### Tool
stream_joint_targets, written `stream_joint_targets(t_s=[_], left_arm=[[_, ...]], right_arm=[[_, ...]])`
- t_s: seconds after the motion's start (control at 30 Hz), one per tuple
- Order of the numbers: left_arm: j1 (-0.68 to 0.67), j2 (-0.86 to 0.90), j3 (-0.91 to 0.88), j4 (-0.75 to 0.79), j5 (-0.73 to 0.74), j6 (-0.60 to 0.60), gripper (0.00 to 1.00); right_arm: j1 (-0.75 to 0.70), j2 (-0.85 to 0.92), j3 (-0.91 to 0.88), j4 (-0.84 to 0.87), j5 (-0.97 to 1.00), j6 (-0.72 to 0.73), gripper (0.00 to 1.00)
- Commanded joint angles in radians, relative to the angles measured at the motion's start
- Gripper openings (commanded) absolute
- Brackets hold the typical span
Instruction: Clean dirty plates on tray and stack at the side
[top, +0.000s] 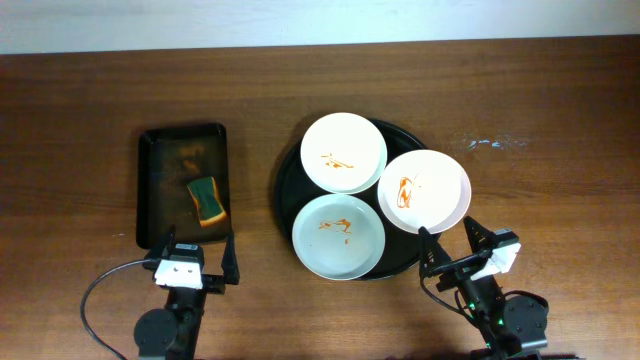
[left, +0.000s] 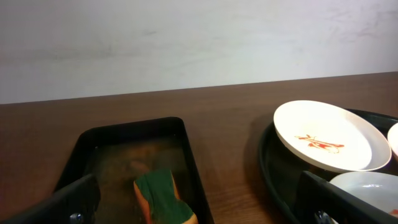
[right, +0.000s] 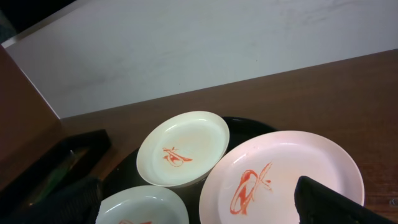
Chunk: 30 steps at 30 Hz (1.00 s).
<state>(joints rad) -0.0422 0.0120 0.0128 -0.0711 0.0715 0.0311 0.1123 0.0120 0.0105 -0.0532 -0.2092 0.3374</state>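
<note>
The sponge (top: 206, 201) (left: 163, 198) is in the rectangular tray, beyond my open fingers. My left gripper needs to move outward next, tilt down and lower onto the sponge.
Three dirty plates with orange smears sit on the round black tray (top: 286, 190): a white plate (top: 344, 152) at the back, a white plate (top: 424, 191) at the right overhanging the rim, and a pale blue-green plate (top: 339, 236) in front. My left gripper (top: 199, 256) is open and empty, at the near end of the rectangular tray. My right gripper (top: 447, 243) is open and empty, just in front of the right white plate (right: 283, 177). The back plate also shows in the left wrist view (left: 329, 135) and the right wrist view (right: 183, 148).
A small rectangular dark tray (top: 155, 190) at the left holds a green and orange sponge (top: 206, 199), also seen in the left wrist view (left: 163, 199). A faint white mark (top: 490, 143) lies on the wooden table at the right.
</note>
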Motion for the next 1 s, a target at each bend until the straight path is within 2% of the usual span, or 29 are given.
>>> stream_joint_targets(t_s=[0.0, 0.73, 0.97], left_arm=[[-0.001, -0.006, -0.004, -0.002, 0.011, 0.015, 0.99], [-0.001, -0.006, -0.004, 0.003, 0.011, 0.015, 0.99], [-0.001, 0.018, 0.032, -0.053, 0.011, -0.047, 0.99]], right_arm=[[0.007, 0.003, -0.005, -0.004, -0.019, 0.005, 0.99], [0.005, 0.003, -0.005, -0.003, 0.010, 0.008, 0.99], [0.005, 0.008, 0.012, -0.027, 0.011, 0.013, 0.99]])
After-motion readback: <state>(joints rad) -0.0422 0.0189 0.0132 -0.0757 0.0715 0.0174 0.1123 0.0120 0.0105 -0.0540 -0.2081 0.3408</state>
